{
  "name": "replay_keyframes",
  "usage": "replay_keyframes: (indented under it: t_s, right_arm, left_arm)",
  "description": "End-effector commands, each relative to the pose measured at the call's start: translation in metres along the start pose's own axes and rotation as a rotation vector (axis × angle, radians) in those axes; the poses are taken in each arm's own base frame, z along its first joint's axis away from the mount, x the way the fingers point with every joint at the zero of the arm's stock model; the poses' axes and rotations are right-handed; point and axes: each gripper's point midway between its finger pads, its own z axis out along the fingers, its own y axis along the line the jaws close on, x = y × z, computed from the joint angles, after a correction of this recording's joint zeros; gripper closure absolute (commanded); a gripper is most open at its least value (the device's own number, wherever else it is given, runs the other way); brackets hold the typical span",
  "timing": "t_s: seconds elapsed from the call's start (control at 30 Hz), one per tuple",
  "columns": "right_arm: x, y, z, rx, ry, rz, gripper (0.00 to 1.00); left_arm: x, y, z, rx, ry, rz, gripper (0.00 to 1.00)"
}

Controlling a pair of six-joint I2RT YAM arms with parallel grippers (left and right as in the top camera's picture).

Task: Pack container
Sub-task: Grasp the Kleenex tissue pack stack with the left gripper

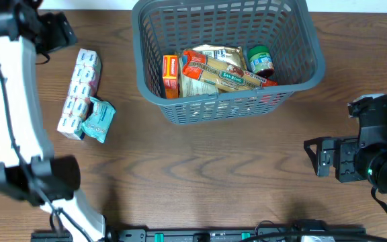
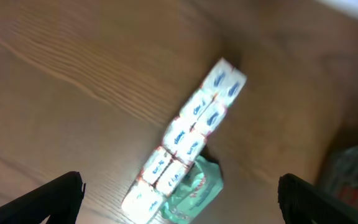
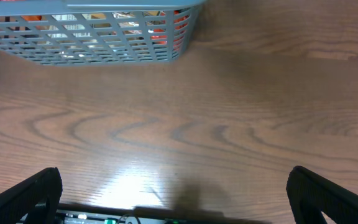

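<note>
The robot's left gripper next needs to turn its fingers astride the multipack's long sides, then lower to the multipack's far end.
The container, a large grey lattice basket (image 1: 287, 30), stands at the back middle of the table. It holds an orange box (image 1: 170, 75), a pasta packet (image 1: 217, 72) and a green-lidded jar (image 1: 260, 59). A long white and blue multipack (image 1: 79, 93) lies at the left with a teal packet (image 1: 100, 119) against its near end. Both also show in the left wrist view, the multipack (image 2: 191, 134) and the teal packet (image 2: 199, 190). My left gripper (image 1: 62, 33) (image 2: 179, 202) is open, above the multipack. My right gripper (image 1: 316, 156) (image 3: 179, 199) is open and empty over bare table.
The basket's near corner shows in the right wrist view (image 3: 92, 37). The left arm's white link (image 1: 12, 128) runs along the table's left side. A dark rail (image 1: 213, 235) lies along the front edge.
</note>
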Motion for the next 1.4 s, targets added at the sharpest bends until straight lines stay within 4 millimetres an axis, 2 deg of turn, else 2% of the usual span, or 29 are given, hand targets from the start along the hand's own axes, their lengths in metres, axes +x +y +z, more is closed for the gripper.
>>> replay_keyframes:
  t_s: [0.0, 0.2, 0.47, 0.6, 0.9, 1.13, 1.37]
  right_arm:
    - [0.001, -0.001, -0.002, 0.003, -0.006, 0.012, 0.01]
    - [0.001, -0.001, -0.002, 0.003, -0.005, 0.012, 0.01]
    - [0.001, -0.001, -0.002, 0.003, -0.005, 0.012, 0.01]
    - [0.001, -0.001, -0.002, 0.003, -0.005, 0.011, 0.01]
    - [0.001, -0.001, -0.002, 0.003, -0.006, 0.012, 0.01]
    - [0.001, -0.001, -0.002, 0.003, -0.005, 0.012, 0.01]
    - [0.001, -0.001, -0.002, 0.003, -0.005, 0.012, 0.01]
  left_arm:
    - [0.005, -0.008, 0.033, 0.030, 0.072, 0.125, 0.01]
    - [0.024, -0.040, 0.096, 0.185, 0.205, 0.283, 0.02]
    - [0.045, -0.045, 0.162, 0.183, 0.315, 0.314, 0.02]
    - [0.047, -0.047, 0.189, 0.178, 0.320, 0.314, 0.01]
    - [0.043, -0.048, 0.217, 0.155, 0.293, 0.306, 0.01]
    - [0.054, -0.047, 0.236, 0.146, 0.329, 0.308, 0.02]
    - [0.057, -0.048, 0.246, 0.146, 0.338, 0.309, 0.01]
